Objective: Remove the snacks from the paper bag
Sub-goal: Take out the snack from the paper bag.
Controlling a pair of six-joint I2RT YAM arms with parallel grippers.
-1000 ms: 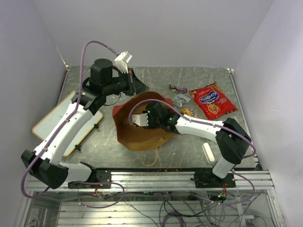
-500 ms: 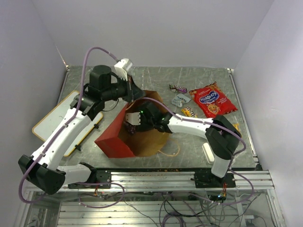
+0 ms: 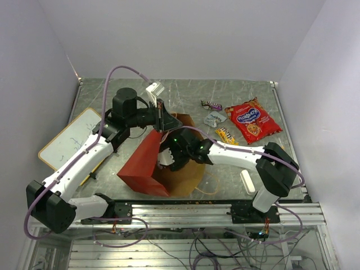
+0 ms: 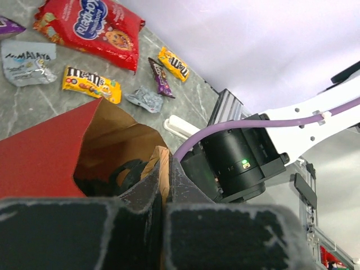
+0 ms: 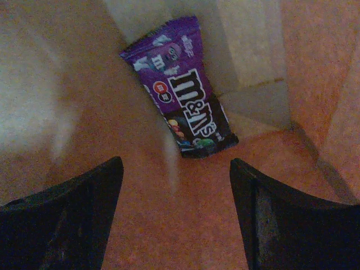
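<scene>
My right gripper is open, and its fingers are just short of the purple candy packet's dark near end [image 5: 207, 140]. It needs to slide deeper into the paper bag next and bring its fingers around that end.
The paper bag [image 3: 143, 166], red outside and brown inside, lies tipped with its mouth toward the right. My left gripper [image 3: 165, 120] is shut on one of the bag's tan handles [image 4: 160, 160]. My right gripper [image 3: 167, 159] reaches into the mouth; in the right wrist view it [image 5: 175, 163] stands open with nothing between its fingers. A purple candy packet [image 5: 183, 115] lies just beyond them on the brown bag floor. Outside the bag lie the large red packet [image 3: 252, 120], a purple wrapper [image 3: 211, 104], a silver wrapper [image 3: 214, 118] and a yellow one [image 3: 226, 135].
A yellow-framed whiteboard [image 3: 70, 143] lies at the left under the left arm. A small white oblong block [image 3: 246, 181] sits near the right arm's base. A tan loop handle [image 3: 209, 183] trails from the bag toward the front edge.
The left gripper has pulled the bag's rim down and toward the front, so the red side now faces left. The right gripper has gone deeper into the bag and opened wider.
</scene>
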